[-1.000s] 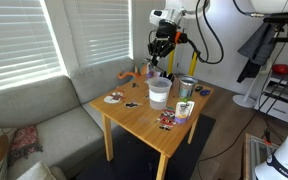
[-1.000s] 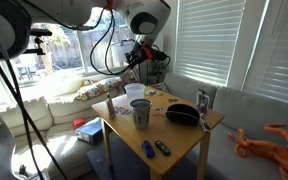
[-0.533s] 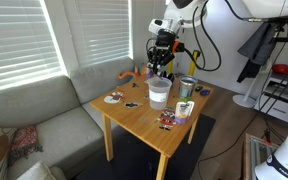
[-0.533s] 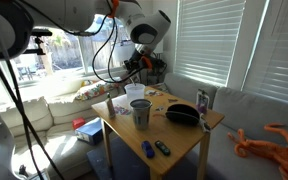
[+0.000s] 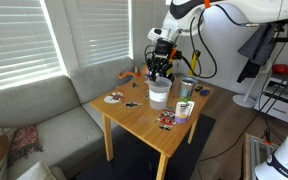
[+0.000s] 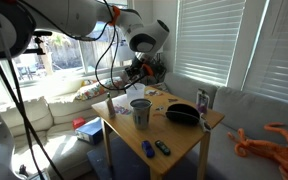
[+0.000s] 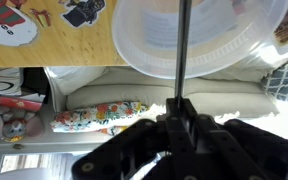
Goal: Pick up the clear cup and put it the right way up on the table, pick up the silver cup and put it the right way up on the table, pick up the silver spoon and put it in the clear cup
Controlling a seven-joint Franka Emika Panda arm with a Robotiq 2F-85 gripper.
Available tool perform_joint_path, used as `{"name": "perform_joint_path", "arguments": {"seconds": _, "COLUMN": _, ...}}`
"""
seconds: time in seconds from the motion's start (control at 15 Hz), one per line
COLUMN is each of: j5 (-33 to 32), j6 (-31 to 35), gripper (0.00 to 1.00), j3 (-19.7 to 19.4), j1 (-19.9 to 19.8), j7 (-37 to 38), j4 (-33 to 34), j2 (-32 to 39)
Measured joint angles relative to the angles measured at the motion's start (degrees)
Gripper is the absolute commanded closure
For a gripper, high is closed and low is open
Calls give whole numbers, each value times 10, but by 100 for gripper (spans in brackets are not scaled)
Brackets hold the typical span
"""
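The silver spoon's handle already reaches across the clear cup's opening (image 5: 161,83), so next I should lower my gripper a little and let go of the spoon.
The clear cup (image 5: 158,92) stands upright on the wooden table (image 5: 142,122) and also shows in the exterior view (image 6: 140,113). The silver cup (image 5: 187,87) stands upright beside it. My gripper (image 5: 160,70) hangs just above the clear cup, shut on the silver spoon. In the wrist view the jaws (image 7: 181,106) pinch the thin spoon handle (image 7: 181,50), which runs straight across the cup's round opening (image 7: 144,55). The spoon's bowl end cannot be made out.
A black glasses case, a small pouch (image 5: 184,109), a flat snowman cutout and small items lie on the table. A grey sofa (image 5: 44,115) stands behind it, with window blinds (image 5: 24,40) beyond. An orange toy (image 6: 274,140) lies on the sofa.
My gripper has come down with the spoon, from well above the table to just over the clear cup. The cups have not moved.
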State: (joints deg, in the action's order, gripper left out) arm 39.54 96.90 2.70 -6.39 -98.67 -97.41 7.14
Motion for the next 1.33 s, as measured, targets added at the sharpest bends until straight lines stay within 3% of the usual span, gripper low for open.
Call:
{"name": "perform_joint_path", "arguments": {"seconds": 0.93, "j5": -3, "j6": 4, "gripper": 98, "j3": -14, "j1": 3, "j7": -16, "j4": -15, "j2": 2}}
{"name": "perform_joint_path", "arguments": {"seconds": 1.07, "j5": -3, "j6": 4, "gripper": 77, "j3": -16, "j1": 3, "j7": -19, "j4": -15, "j2": 2}}
{"name": "perform_joint_path", "arguments": {"seconds": 1.13, "j5": -3, "j6": 4, "gripper": 61, "j3": -17, "j1": 3, "j7": -20, "j4": -15, "j2": 2}}
{"name": "perform_joint_path", "arguments": {"seconds": 1.33, "j5": -3, "j6": 4, "gripper": 40, "j3": -18, "j1": 3, "j7": -22, "j4": -15, "j2": 2}}
